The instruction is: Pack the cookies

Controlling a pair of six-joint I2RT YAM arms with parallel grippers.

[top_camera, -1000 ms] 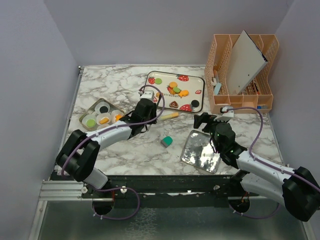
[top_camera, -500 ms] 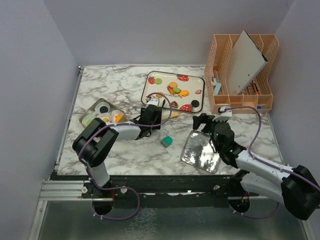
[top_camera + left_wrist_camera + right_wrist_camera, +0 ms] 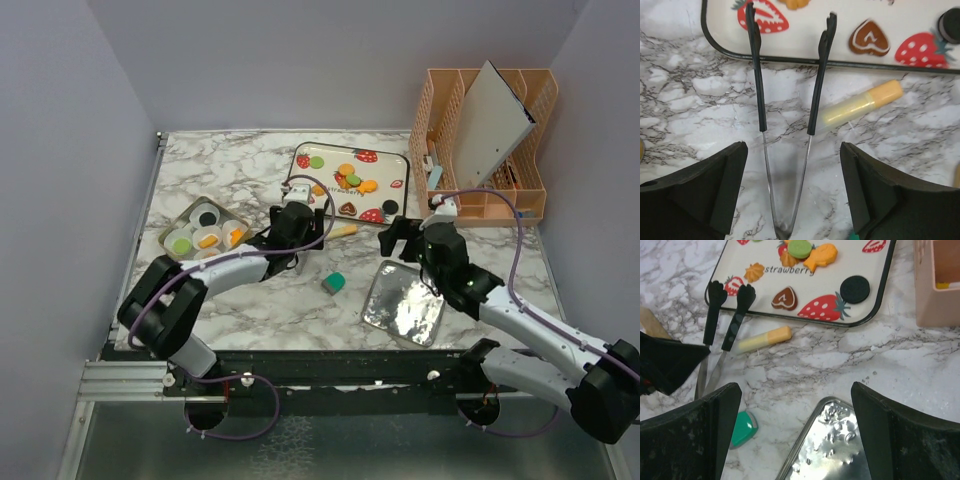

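Observation:
My right gripper should move down and back toward my base next, onto the tin lid's edge by the teal block (image 3: 372, 291), because that edge is below it and nearer my base.
The cookies lie on a strawberry-print tray (image 3: 396, 164): two green ones (image 3: 799, 247), orange ones (image 3: 820, 255), a brown heart (image 3: 784, 298) and a black round one (image 3: 855, 289). More cookies sit in paper cups in a tin (image 3: 170, 229) at the left. Metal tongs (image 3: 785, 150) with black tips lie on the marble, tips over the tray's near edge. My left gripper (image 3: 792, 150) is open, with a jaw either side of the tongs' metal arms and not touching them. My right gripper (image 3: 795, 387) is open and empty above bare marble, between the tray and the tin lid (image 3: 840, 450).
A yellow stick (image 3: 860, 105) lies just in front of the tray. A teal block (image 3: 744, 429) lies near the lid's left corner. A pink organiser (image 3: 535, 190) with a grey board stands at the back right.
My left gripper has shifted about near the tray's front left corner and now straddles the tongs. My right gripper has moved a little up and left towards the tray.

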